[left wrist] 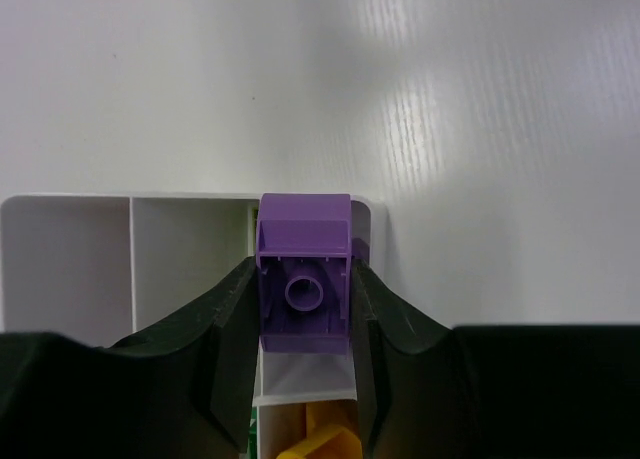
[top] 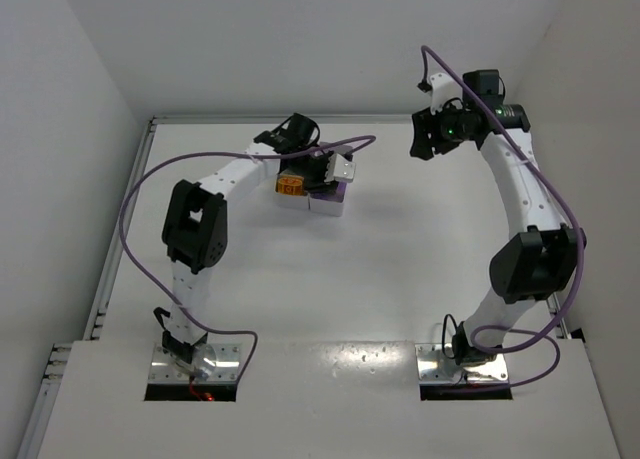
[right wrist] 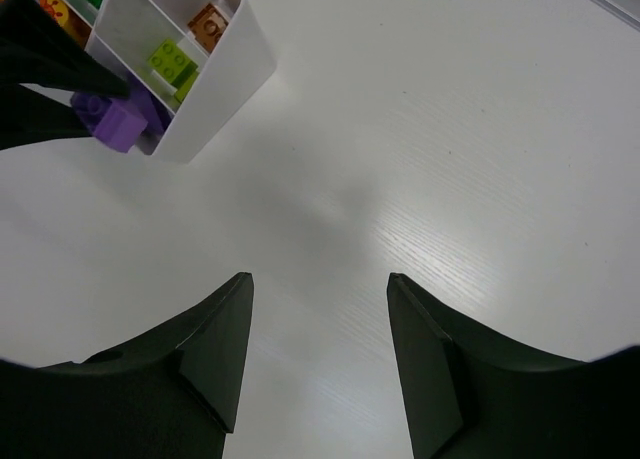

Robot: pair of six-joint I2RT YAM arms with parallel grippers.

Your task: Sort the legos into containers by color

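My left gripper should next lower the purple lego (left wrist: 304, 279) between the sides of the container's corner section (left wrist: 310, 372) just below and let go of it where purple already shows.
My left gripper (left wrist: 304, 309) is shut on a purple lego (left wrist: 304, 279) and holds it over the far corner compartment of the white container tray (left wrist: 190, 196). The compartment nearer the wrist holds a yellow lego (left wrist: 325, 439). In the top view the left gripper (top: 333, 182) is over the tray (top: 325, 206), with an orange lego (top: 290, 186) in it. My right gripper (right wrist: 320, 279) is open and empty, high above bare table. Its view shows the tray (right wrist: 230, 69) with lime green legos (right wrist: 170, 61), an orange lego (right wrist: 208, 21) and the held purple lego (right wrist: 115, 121).
White walls enclose the table on the left, back and right. The right arm (top: 520, 189) arches up at the right side, its gripper (top: 425, 139) far from the tray. Purple cables loop beside both arms.
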